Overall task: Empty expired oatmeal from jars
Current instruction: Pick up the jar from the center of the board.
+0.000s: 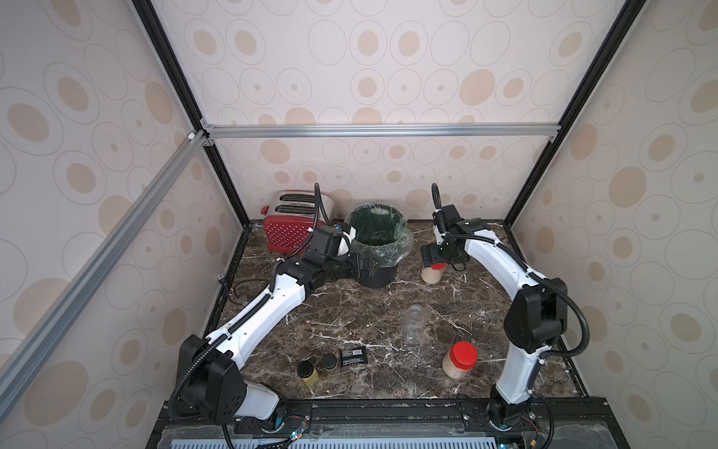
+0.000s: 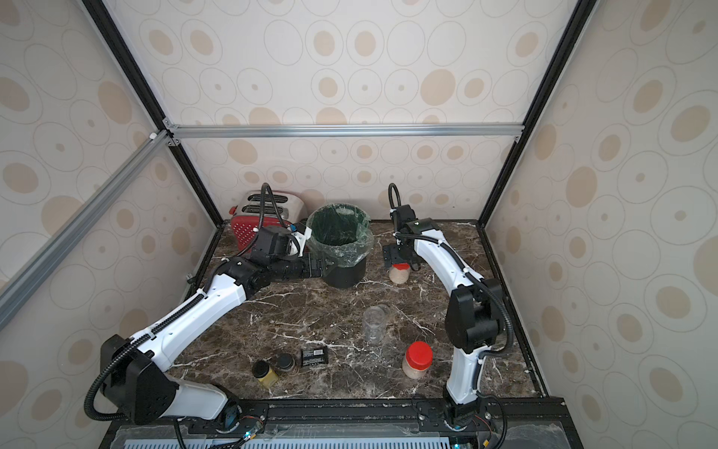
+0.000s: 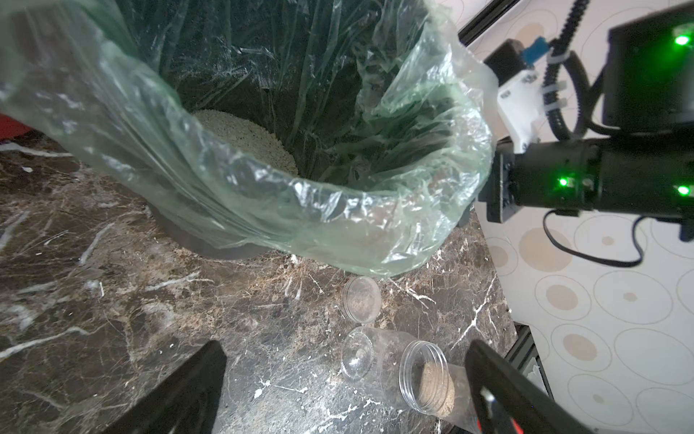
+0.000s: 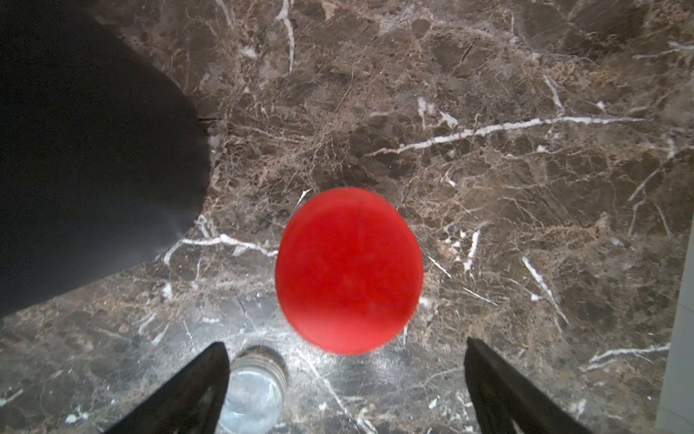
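The right gripper moves down to the oatmeal jar beside the bin next and closes around its red lid (image 1: pixel 438 266) (image 4: pixel 349 270), as the jar stands capped below my open fingers.
A jar with a red lid (image 4: pixel 349 270) and oatmeal (image 1: pixel 430 276) inside stands on the marble just right of the bin. My right gripper (image 4: pixel 345 375) hovers over it, open and holding nothing; it also shows in a top view (image 1: pixel 432 254). A second red-lidded jar (image 1: pixel 459 359) stands near the front right. An empty clear jar (image 1: pixel 413 324) without a lid stands mid-table, also seen in the right wrist view (image 4: pixel 255 394). My left gripper (image 3: pixel 345 375) is open and empty beside the bin's front left wall (image 1: pixel 367 268). More oatmeal (image 3: pixel 244 139) lies in the bin.
The black bin (image 1: pixel 379 274) with a green plastic liner (image 3: pixel 338 210) stands at the back centre, a red toaster (image 1: pixel 289 231) to its left. Two black-lidded spice jars (image 1: pixel 307 372) (image 1: pixel 330 363) and a black packet (image 1: pixel 353 356) sit front left. A clear lid (image 3: pixel 362 299) lies near the empty jar.
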`<state>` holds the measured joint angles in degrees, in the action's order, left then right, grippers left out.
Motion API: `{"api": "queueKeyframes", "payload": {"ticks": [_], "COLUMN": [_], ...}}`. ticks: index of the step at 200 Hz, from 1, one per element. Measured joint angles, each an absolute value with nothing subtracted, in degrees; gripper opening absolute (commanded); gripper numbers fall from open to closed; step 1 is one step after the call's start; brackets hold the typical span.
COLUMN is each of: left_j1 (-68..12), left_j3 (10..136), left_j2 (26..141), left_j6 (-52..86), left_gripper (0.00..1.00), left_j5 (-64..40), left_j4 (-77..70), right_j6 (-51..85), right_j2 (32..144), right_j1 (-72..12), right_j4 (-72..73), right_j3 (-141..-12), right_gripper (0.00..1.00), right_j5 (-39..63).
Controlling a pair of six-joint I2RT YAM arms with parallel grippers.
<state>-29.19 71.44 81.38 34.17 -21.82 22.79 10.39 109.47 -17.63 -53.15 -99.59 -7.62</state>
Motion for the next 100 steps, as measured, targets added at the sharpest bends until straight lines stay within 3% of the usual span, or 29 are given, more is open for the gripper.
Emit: {"api": "queueKeyframes", "payload": {"ticks": [19, 100], "left_j1": [-29.2, -29.2], "left_j3": [71.4, 70.9], "left_j2": [81.8, 84.0], "left_j6": [34.1, 33.5], "left_gripper": [0.99, 0.99], "left_j5": [-22.2, -23.5], "left_j4": [22.7, 21.2], "right_j6": [10.1, 10.0], "right_j2": [112.0, 113.7], "right_j1": [-17.1, -16.6], "right_j4": [-53.2, -51.8], "right_j3": [-100.6, -102.5], "right_gripper": [0.88, 0.78], "right_j5": [-7.6, -5.7]}}
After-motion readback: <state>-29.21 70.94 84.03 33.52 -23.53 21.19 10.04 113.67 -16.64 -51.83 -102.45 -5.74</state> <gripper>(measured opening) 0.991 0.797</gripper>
